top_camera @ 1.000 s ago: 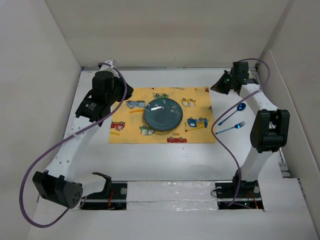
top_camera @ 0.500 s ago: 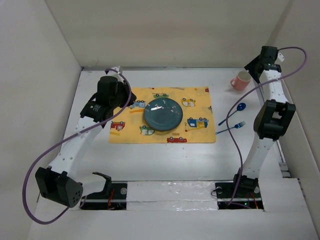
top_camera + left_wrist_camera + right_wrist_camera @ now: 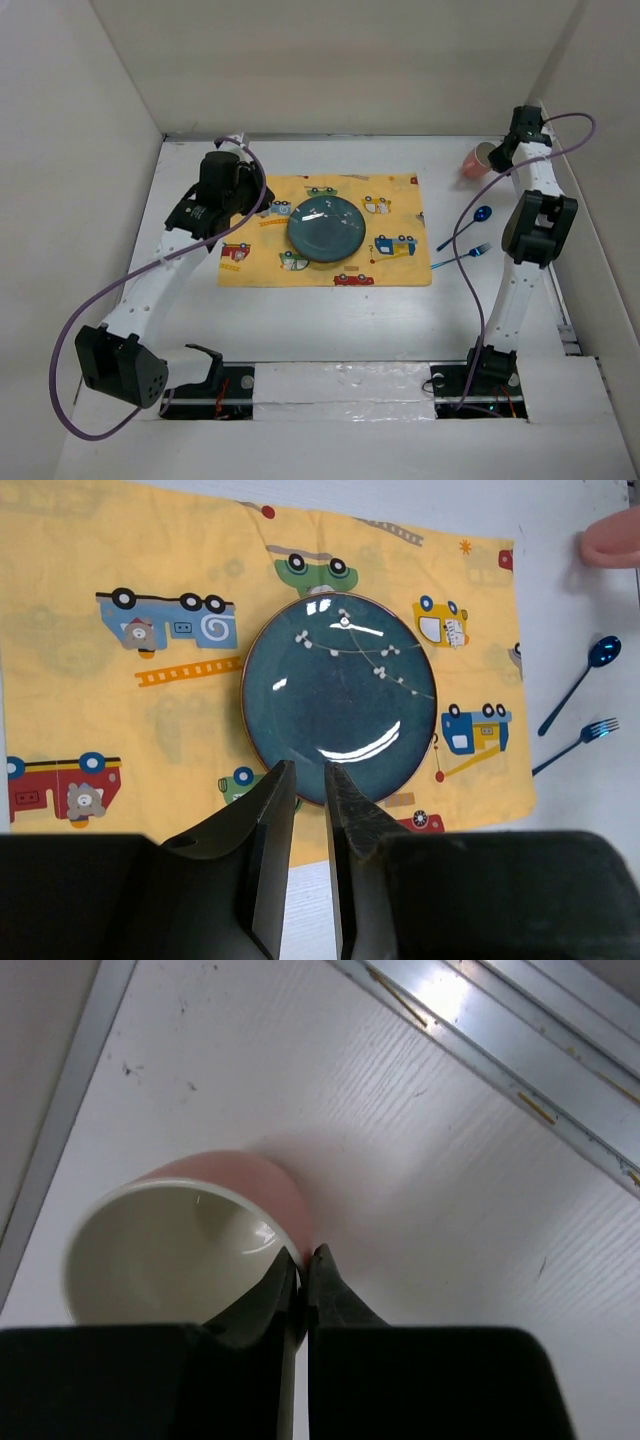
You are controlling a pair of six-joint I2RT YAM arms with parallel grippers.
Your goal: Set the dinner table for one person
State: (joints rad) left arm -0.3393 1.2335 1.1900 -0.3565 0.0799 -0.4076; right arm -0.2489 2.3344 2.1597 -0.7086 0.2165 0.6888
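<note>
Next, my right gripper needs to go to the left in the top view and release the cup on the mat's far spoon-side corner, which the plate leaves clear.
The dinner table is the white surface. A dark teal plate sits in the middle of a yellow car-patterned mat. My left gripper hovers over the mat's left side. In the left wrist view the left gripper is empty, its jaws nearly together, with the plate just beyond. My right gripper is at the far right corner, shut on the rim of a pink cup. In the right wrist view the right gripper has one finger inside the tilted cup and one outside.
A blue spoon and a blue fork lie on the table right of the mat, also seen as the spoon and fork. Beige walls close in the far and side edges. A metal rail runs along the right wall.
My right arm has swung from over the cup's spot down and across toward the far right corner, and the pink cup has come into view at its fingers. My left arm shifted slightly.
</note>
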